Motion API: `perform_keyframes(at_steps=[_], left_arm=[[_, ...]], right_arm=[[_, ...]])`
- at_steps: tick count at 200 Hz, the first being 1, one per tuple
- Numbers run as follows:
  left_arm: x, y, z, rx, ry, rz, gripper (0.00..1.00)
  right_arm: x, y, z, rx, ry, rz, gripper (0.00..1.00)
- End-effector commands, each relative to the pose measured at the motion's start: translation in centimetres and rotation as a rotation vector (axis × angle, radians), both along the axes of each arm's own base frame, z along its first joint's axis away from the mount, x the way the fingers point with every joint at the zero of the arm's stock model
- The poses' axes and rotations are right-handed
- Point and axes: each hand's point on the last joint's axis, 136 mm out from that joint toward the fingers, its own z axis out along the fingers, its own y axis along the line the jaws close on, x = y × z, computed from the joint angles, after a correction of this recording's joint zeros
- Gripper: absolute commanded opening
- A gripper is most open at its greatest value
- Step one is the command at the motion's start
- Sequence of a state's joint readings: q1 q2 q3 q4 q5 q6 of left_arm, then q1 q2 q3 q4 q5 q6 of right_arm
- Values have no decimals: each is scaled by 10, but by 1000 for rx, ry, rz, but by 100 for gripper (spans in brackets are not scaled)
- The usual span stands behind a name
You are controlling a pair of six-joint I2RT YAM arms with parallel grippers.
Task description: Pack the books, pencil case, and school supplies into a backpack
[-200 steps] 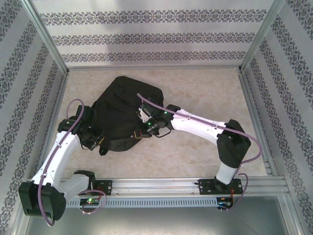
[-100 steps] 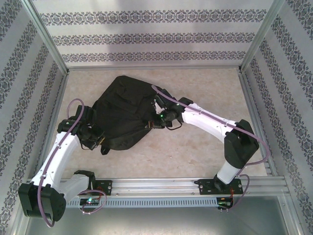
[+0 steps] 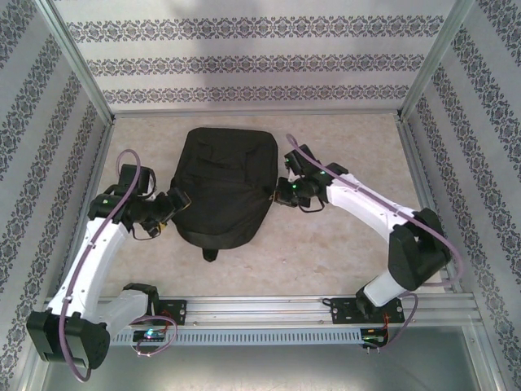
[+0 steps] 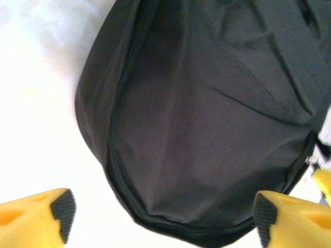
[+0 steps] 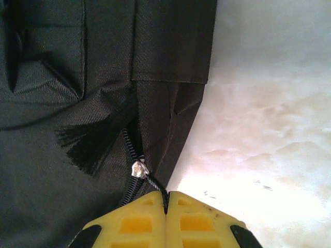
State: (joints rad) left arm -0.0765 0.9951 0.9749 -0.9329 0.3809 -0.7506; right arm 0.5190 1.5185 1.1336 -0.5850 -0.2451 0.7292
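My right gripper draws the zipper pull cord point(image 5: 155, 184) sideways over the bare tabletop by the backpack's edge point(image 5: 204, 181) next. Then it releases the cord there, since that spot lies beside the gripper.
The black backpack point(image 3: 221, 183) lies flat on the table with its rounded top toward the near edge. My left gripper point(image 3: 175, 202) is open at its left edge. In the left wrist view its yellow fingers point(image 4: 36, 214) stand wide apart on either side of the backpack's point(image 4: 207, 119) rounded seam, holding nothing. My right gripper point(image 3: 281, 193) is at the backpack's right edge, shut on the black zipper pull cord point(image 5: 155, 184) that runs from the silver zipper slider point(image 5: 138, 169). The books, pencil case and school supplies are out of view.
The backpack rests on a pale marbled tabletop point(image 3: 342, 244). Patterned walls and metal frame posts point(image 3: 81, 73) close in three sides. A metal rail point(image 3: 269, 309) carrying both arm bases runs along the near edge.
The backpack went from bunched and tilted to flat and straight. My left gripper opened and let go of it. My right gripper moved right, still shut on the zipper pull.
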Motion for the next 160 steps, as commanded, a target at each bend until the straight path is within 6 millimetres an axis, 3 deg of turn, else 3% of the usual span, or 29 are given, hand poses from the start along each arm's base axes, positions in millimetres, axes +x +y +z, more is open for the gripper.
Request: perform_keyframes(at_steps=[1,23,50,65,100,144,160], left_arm=[[9,-16,28,-39,-185,-138,100],[14,-26,45,-85,-290,-185,100],[18,-29,47,-91,-296,-206,100],[19,-33,54,-100,-339,-235,100],[18,-20,75,-18,-445,-206,100],[35,9,71,164,-444,-128,100],[45,6,73,200,-494,-185,100]], right_arm=[[0,-36,-2,-82,-23,-67,0],[2,-57,-4,-89,-34,-110,0],[2,-60,-13,-9,-7,-142,0],[1,-62,-15,3,2,-154,15],[-3,-86,-8,-35,-40,-244,35],[-6,-112,41,-32,-227,-326,51],[-6,-118,66,-16,-355,-333,53]])
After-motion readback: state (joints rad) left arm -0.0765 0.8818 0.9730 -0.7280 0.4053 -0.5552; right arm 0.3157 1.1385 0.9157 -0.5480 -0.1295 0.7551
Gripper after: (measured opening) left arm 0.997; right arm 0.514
